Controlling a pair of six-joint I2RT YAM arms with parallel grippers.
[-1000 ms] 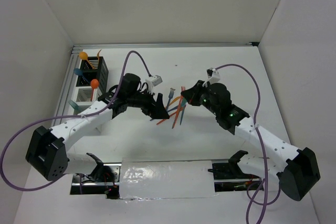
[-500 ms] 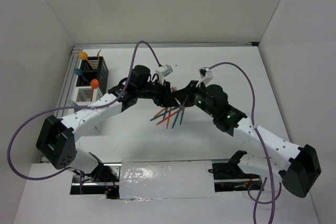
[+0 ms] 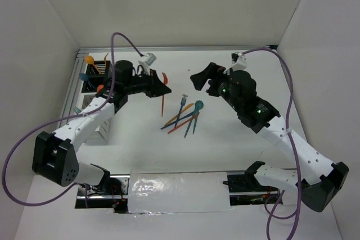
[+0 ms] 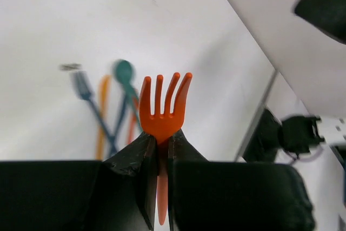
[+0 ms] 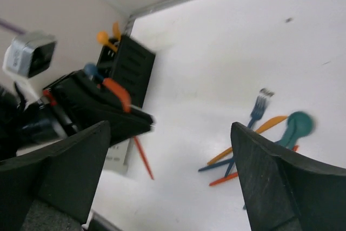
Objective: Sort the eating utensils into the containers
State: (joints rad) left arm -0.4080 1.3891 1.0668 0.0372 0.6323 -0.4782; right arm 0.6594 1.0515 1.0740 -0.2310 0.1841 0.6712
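Note:
The white bin beside the black one is to the left of my left gripper in the top view, so my left gripper should swing down over that bin next to release the orange fork.
My left gripper [image 3: 163, 89] is shut on an orange fork [image 3: 163, 104], lifted above the table left of the pile. In the left wrist view the fork [image 4: 162, 113] stands tines-up between the shut jaws of that gripper [image 4: 159, 147]. The other loose eating utensils [image 3: 183, 117] lie crossed mid-table: a blue fork [image 5: 260, 104], a teal spoon [image 5: 297, 123] and orange pieces. My right gripper [image 3: 203, 77] hovers open and empty behind and to the right of the pile, its wide-apart fingers [image 5: 286, 182] framing the table. The containers, a black slatted bin [image 3: 105, 72] and white bins [image 3: 90, 102], stand far left.
Orange spoons [image 3: 89, 59] and a blue utensil [image 3: 84, 77] stick out of the bins. A metal rail [image 3: 174, 49] edges the table's back, with white walls on three sides. Purple cables loop over both arms.
The grippers met over the pile; the orange fork passed from the right to the left. The left shut on it and swung back-left; the right opened and drew back right.

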